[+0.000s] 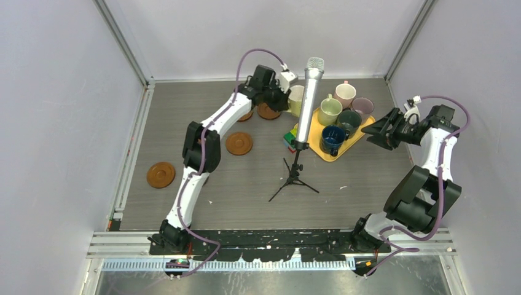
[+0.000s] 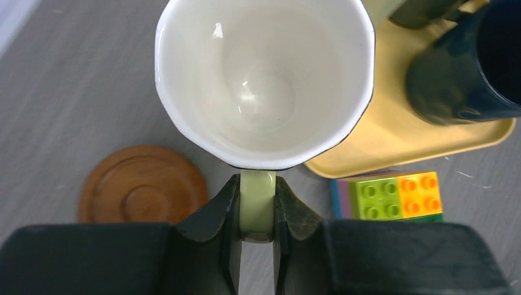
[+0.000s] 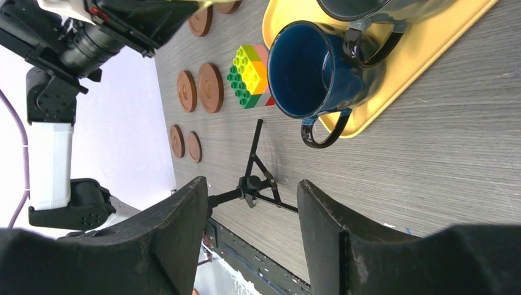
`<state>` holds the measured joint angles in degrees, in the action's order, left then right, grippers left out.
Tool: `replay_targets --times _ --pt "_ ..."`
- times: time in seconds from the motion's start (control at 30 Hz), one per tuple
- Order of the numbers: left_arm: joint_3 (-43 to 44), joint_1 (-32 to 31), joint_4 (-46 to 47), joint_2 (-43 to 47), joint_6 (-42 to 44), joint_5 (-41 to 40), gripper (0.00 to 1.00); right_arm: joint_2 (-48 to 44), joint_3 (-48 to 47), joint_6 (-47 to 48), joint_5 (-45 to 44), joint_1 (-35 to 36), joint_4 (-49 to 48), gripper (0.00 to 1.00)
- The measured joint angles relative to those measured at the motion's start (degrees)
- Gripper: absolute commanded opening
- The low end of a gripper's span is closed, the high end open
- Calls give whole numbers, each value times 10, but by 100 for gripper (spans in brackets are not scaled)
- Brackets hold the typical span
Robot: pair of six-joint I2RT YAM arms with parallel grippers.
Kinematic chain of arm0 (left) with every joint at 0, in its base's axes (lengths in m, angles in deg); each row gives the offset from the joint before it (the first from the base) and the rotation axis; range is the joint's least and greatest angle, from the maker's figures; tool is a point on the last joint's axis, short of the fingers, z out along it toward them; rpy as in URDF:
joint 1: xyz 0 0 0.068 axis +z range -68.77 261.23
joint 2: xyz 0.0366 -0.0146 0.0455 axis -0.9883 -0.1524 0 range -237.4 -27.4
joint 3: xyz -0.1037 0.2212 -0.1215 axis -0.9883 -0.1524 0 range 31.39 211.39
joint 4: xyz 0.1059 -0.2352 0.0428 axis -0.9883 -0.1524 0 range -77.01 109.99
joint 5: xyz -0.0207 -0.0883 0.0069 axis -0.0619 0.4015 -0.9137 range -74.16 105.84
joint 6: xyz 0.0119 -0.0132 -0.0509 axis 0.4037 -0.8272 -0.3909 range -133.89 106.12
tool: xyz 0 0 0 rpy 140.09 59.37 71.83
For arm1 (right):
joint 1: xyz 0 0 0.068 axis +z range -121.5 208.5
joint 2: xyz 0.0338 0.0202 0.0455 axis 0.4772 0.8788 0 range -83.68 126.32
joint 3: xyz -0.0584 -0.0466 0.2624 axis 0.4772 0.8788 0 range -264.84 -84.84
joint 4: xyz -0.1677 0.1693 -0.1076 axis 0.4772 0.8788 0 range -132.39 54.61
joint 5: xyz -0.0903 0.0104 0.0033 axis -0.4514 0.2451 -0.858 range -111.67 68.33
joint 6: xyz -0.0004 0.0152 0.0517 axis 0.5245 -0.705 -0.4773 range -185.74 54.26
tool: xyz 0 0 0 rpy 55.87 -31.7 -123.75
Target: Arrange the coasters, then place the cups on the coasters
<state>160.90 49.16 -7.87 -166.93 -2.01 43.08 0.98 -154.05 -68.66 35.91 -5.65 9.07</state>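
Observation:
I should next carry the pale yellow cup to the left in the top view with my left gripper, lower it onto the nearest bare coaster and release it, since that coaster is still to the left of the cup.
My left gripper [image 2: 257, 184] is shut on the handle of a pale yellow cup [image 2: 264, 80] with a white inside, at the yellow tray's left edge [image 2: 393, 138]; whether it rests on the table I cannot tell. From above, that cup [image 1: 297, 99] is beside the left gripper [image 1: 284, 95]. A coaster [image 2: 142, 184] lies just left of the fingers. Other coasters [image 1: 239, 143] [image 1: 160, 174] [image 1: 268, 111] lie on the table. The tray [image 1: 364, 131] holds several cups, with the dark blue cup [image 1: 332, 139] nearest. My right gripper [image 1: 376, 132] [image 3: 252, 196] is open and empty, right of the tray.
A silver microphone [image 1: 310, 92] on a black tripod [image 1: 293, 178] stands mid-table, just left of the tray. A block of coloured toy bricks [image 2: 393, 195] lies against the tray's near-left side. White walls close in the table on three sides.

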Motion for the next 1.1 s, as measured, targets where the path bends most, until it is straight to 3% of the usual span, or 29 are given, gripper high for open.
replay_targets --times 0.43,0.67,1.1 --pt "-40 84 12 46 38 -24 0 -60 0 -23 -12 4 -10 64" --pt "-125 98 24 62 66 -32 0 -62 23 -22 -25 18 -24 64" --pt "-147 99 51 73 87 -34 0 -59 32 -22 -31 30 -32 64"
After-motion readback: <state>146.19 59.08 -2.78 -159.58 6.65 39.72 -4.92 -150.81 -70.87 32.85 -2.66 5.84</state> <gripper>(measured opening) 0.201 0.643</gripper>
